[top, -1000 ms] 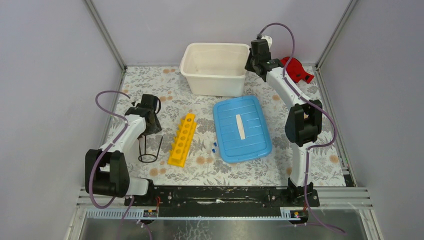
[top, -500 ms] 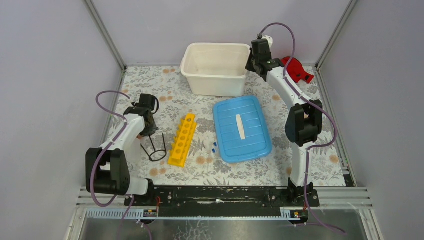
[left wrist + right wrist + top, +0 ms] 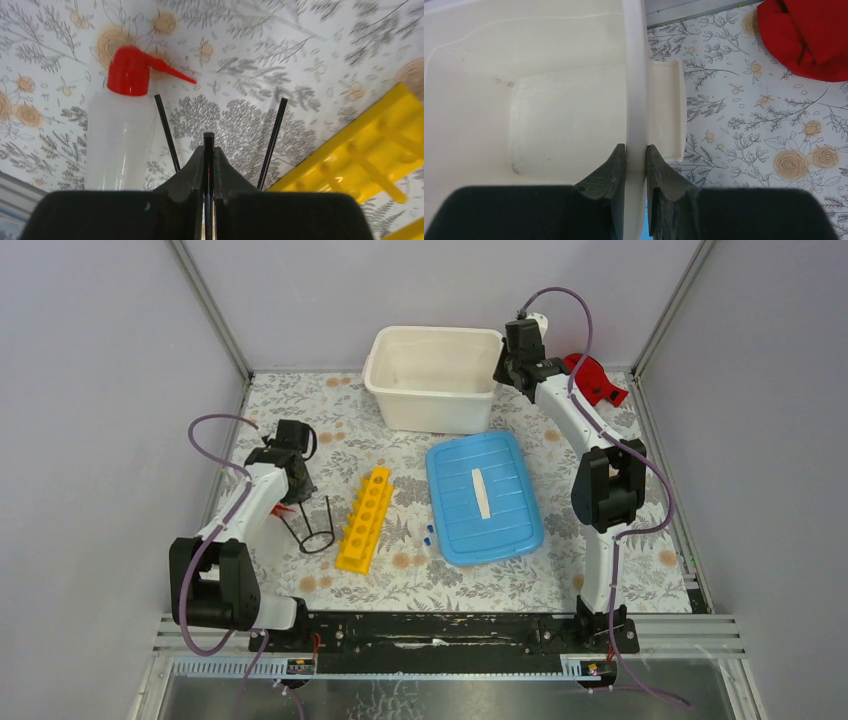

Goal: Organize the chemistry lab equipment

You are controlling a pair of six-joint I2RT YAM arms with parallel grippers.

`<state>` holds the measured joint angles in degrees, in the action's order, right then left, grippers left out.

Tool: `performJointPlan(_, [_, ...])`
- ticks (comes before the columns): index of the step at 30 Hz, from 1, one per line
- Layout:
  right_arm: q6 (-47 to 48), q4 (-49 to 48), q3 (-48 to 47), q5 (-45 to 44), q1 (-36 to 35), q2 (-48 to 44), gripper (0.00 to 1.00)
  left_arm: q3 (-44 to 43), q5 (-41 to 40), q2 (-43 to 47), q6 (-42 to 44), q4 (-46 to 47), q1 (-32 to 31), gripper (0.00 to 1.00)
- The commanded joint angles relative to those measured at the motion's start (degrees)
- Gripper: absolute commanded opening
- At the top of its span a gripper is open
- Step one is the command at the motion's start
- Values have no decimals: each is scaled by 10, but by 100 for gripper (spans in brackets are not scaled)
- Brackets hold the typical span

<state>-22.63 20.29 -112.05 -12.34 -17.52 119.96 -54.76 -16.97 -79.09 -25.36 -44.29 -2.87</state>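
Note:
Next I need to lift my left gripper outward, to the right in the top view, and lower to release the ring stand in the white tub's nearest end (image 3: 406,370), which is empty.
My left gripper (image 3: 297,500) is shut on a top wire of the black wire ring stand (image 3: 314,532), which hangs tilted with its ring toward the yellow test-tube rack (image 3: 365,518). In the left wrist view the gripper (image 3: 208,144) pinches one wire, with two legs of the stand (image 3: 272,137) reaching toward the mat and the rack (image 3: 372,155) at the right. Two tiny blue-capped tubes (image 3: 428,535) lie between the rack and the blue lid. My right gripper (image 3: 507,365) (image 3: 636,148) is shut on the right rim of the white tub (image 3: 634,75).
A clear wash bottle with a red spout cap (image 3: 122,125) lies on the floral mat under my left wrist. The blue lid (image 3: 484,497) lies flat mid-table. The white tub (image 3: 432,378) stands at the back, with the red cloth (image 3: 592,378) (image 3: 809,40) at its right.
My left gripper has shut on the ring stand. The stand, upright a second ago, now tilts with its ring shifted right toward the rack. The right arm has barely moved.

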Motion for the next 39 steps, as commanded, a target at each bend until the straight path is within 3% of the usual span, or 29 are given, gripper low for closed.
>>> performJointPlan(1, [14, -21, 0, 1, 7, -34, 3, -64, 4, 15, -9, 4, 4, 0])
performJointPlan(16, [50, -26, 38, 109, 14, -56, 0, -269, 22, -2, -33, 30, 4, 0])
performJointPlan(32, [146, -2, -25, 236, 16, -22, 0, -287, 155, -4, -73, 308, -4, 0])
performJointPlan(39, [153, 8, -50, 249, 16, 3, 0, -344, 194, -59, -73, 371, -40, 0])
